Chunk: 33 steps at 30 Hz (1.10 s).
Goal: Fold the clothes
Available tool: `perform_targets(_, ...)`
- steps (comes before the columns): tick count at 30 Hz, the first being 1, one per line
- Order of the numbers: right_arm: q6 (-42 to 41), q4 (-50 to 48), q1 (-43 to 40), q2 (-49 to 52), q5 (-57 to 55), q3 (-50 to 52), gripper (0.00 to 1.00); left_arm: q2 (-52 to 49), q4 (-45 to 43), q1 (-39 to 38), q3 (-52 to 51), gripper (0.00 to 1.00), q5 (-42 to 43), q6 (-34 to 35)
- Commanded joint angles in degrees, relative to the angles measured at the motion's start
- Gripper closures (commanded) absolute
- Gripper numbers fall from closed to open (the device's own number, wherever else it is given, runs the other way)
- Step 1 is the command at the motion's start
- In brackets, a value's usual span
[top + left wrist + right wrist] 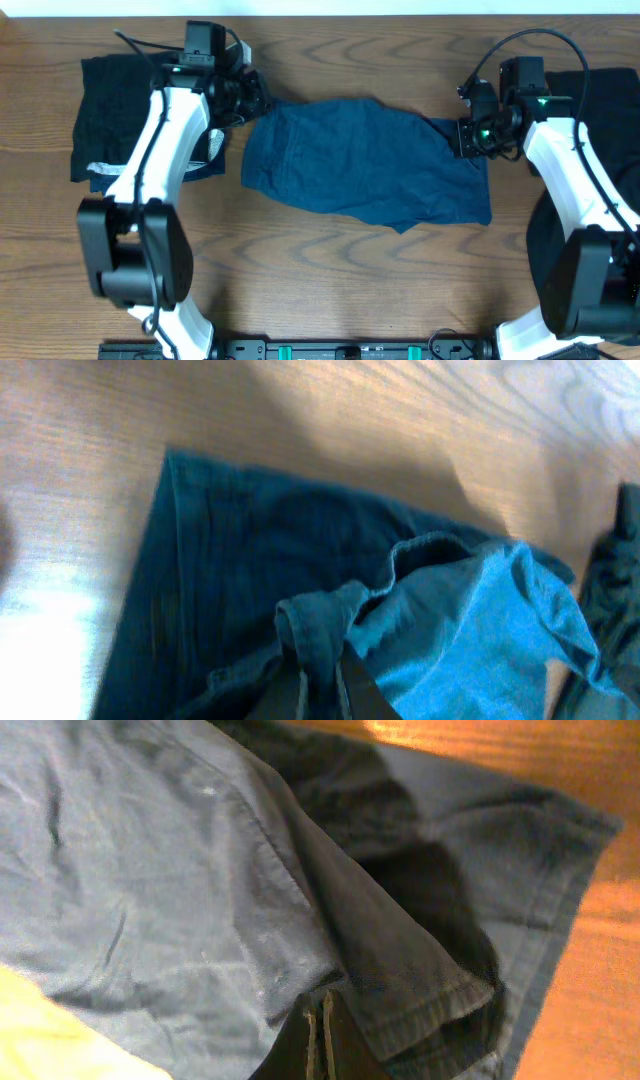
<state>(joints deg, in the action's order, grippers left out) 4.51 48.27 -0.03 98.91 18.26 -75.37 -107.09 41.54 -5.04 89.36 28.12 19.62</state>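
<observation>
The fold goes back with my left gripper next for release on the bare wood before the shorts, since that wood lies back from the gripper with open room.
The clothes in play are navy-blue shorts (365, 160), lifted in loose folds by both grippers over the middle of the table. My left gripper (250, 100) is at their upper left corner. In the left wrist view the gripper (322, 695) is shut on a bunched-up fold of the shorts (230, 560), with paler cloth puckered to its right. My right gripper (468, 135) is at the upper right corner. In the right wrist view the gripper (322, 1040) is shut at the hem of the shorts (150, 870), which rises off the wood and casts a shadow beneath.
A black garment (110, 110) with a silvery-white edge lies at the far left, under the left arm. Another black garment (610, 100) lies at the far right, under the right arm. Bare wood table (330, 270) shows in front of the shorts.
</observation>
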Motion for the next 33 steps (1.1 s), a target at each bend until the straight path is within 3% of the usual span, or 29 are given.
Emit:
perform_targets(1, -2.38, 2.89, 0.44, -5.29, 2.21, 0.04, 0.99, 2.51, 5.22, 0.2, 0.0, 0.94, -0.13, -0.5)
perform_targets(8, -2.84, 18.78, 0.48, -8.92, 5.27, 0.11, 0.99, 3.89, 24.33, 0.09, -0.26, 0.94, -1.01, -2.89)
perform_targets(12, -5.31, 22.32, 0.76, -8.92, 2.97, 2.25, 0.99, 3.89, 28.92, -1.73, -2.84, 0.94, -6.25, -3.04)
perform_targets(23, -13.57, 11.85, 1.29, -8.39, -3.37, 18.01, 0.99, 3.89, 18.8, -10.38, -21.27, 0.94, -6.88, -0.85)
perform_targets(33, -17.0, -1.84, 1.29, -3.34, -4.79, 23.71, 0.99, 3.63, 10.12, -10.43, -27.02, 0.94, -12.57, 1.29)
